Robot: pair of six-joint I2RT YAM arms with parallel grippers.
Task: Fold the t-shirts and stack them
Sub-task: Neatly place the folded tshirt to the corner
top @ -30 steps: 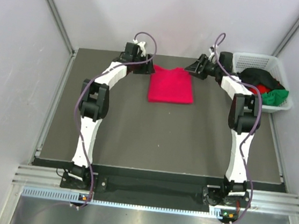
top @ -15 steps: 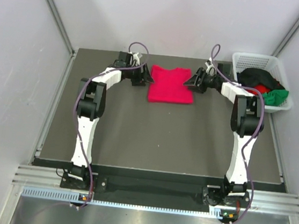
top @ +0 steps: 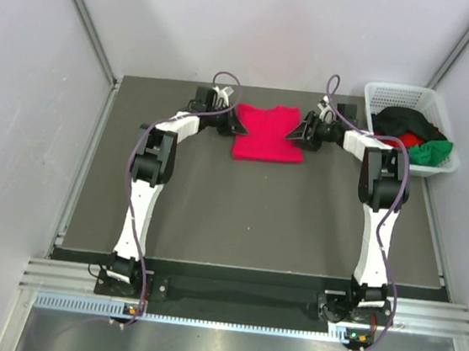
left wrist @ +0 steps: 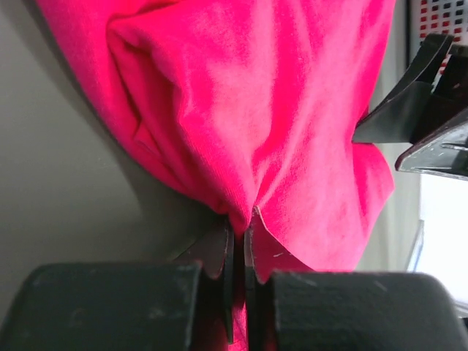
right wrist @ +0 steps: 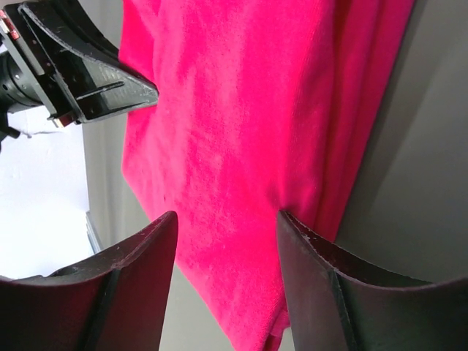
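Note:
The pink t-shirt needs to go onto the table's empty back corner next, to the left of my left gripper in the top view. My left gripper should carry it there and let it go.
A crimson-pink t-shirt lies partly folded on the dark table near its back edge. My left gripper is at the shirt's left edge. In the left wrist view this left gripper is shut, pinching a fold of the pink t-shirt between its fingertips. My right gripper is at the shirt's right edge. In the right wrist view the right gripper stands open, its fingers straddling the corner of the pink t-shirt. More t-shirts, black, red and green, sit in the basket.
A white mesh basket stands at the back right corner of the table. Grey walls close in the back and both sides. Each wrist view shows the other arm's gripper across the shirt.
Both grippers came down and inward to the shirt's side edges. The left gripper, open before, has shut on the pink cloth. The right gripper stayed open.

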